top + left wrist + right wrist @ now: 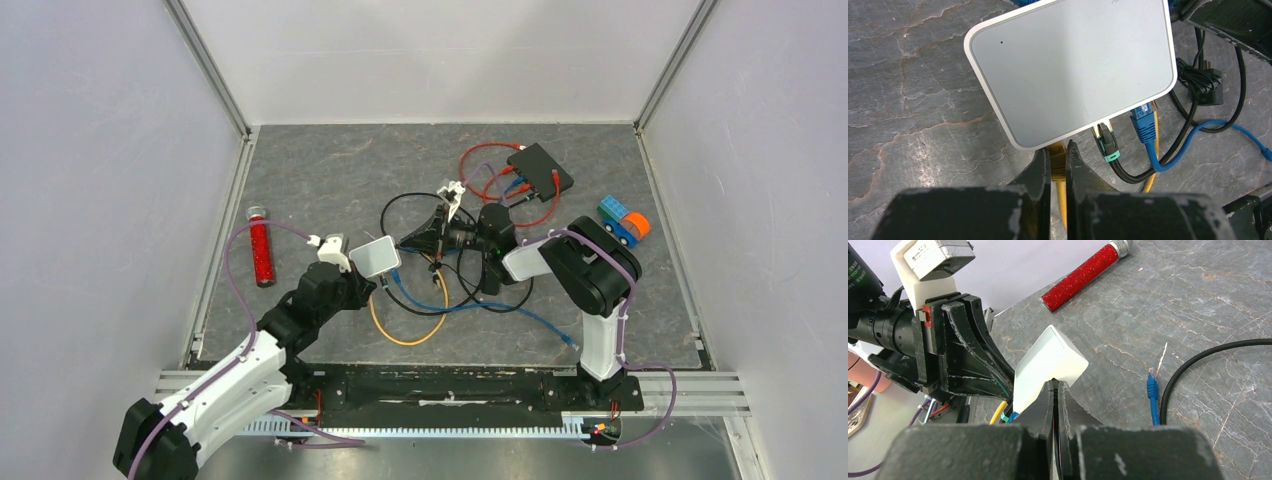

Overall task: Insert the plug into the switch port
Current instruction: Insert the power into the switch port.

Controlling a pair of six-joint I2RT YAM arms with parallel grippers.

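The front of the plug is under the casing, so next I will move my left gripper toward the red glitter tube and down to the bare tabletop, then let go of the plug.
The white switch (pixel 375 256) lies between my two grippers. In the left wrist view the switch (pixel 1068 65) fills the top. A yellow plug (pixel 1058 161) sits at its near edge, its front end hidden under the casing. My left gripper (pixel 1058 150) is shut on this plug. A black cable's teal-booted plug (pixel 1108 145) and a blue plug (pixel 1144 122) sit in ports beside it. My right gripper (pixel 1055 385) is shut, its tips on the black power plug at the right short side of the switch (pixel 1048 365). The left gripper (pixel 968 355) shows beyond.
A loose blue plug (pixel 1151 390) and a black cable (pixel 1198 360) lie right of the switch. A red glitter tube (pixel 261 248) lies at the left. A black box (pixel 540 170) with red and blue cables sits at the back, with a toy truck (pixel 624 220) to its right.
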